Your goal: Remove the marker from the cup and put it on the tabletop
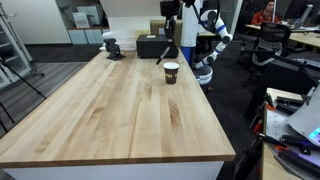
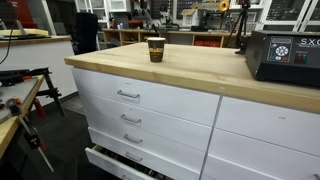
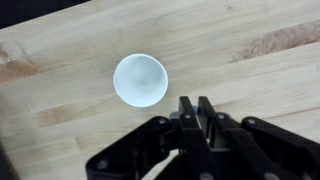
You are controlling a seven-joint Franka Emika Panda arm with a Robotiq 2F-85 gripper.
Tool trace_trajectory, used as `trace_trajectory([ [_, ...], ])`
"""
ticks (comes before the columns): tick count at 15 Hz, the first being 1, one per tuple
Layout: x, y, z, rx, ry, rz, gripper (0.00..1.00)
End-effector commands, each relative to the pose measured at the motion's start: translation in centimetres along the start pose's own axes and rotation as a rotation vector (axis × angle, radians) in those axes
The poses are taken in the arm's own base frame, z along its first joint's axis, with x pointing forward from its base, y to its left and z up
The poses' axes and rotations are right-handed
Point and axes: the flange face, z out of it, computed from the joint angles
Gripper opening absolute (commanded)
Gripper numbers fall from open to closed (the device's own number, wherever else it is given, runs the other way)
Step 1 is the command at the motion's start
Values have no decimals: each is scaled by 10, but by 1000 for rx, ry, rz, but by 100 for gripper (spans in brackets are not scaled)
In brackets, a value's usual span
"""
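The marker (image 1: 165, 55) is clear of the cup, so the gripper should next go past the cup, away from the black box, and down to let go of it on bare tabletop.
The small dark-brown cup (image 1: 171, 71) with a pale rim stands upright on the light-wood tabletop (image 1: 110, 110), near its far right edge. It also shows in an exterior view (image 2: 156, 49). In the wrist view the cup (image 3: 140, 79) is seen from above and its pale inside is empty. My gripper (image 1: 173, 42) hangs above and just behind the cup. Its fingers (image 3: 195, 106) are shut on the marker (image 1: 165, 55), a thin dark stick hanging tilted below them, clear of the cup. In the wrist view the fingers hide most of the marker.
A black box (image 1: 152, 46) and a dark vise-like object (image 1: 112, 46) stand at the far end of the tabletop. The box also shows in an exterior view (image 2: 283, 55). White drawers (image 2: 130, 95) run below the tabletop. Chairs and desks stand to the right.
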Motion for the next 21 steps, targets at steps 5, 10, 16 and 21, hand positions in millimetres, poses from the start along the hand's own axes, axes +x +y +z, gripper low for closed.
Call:
trace_trajectory([
  [5,-18,-74,14,105,-27,-183,3],
  [10,-28,-136,19,147,-40,-305,3],
  [16,-36,-176,29,132,-62,-397,14],
  [21,-39,-179,38,132,-79,-414,39],
])
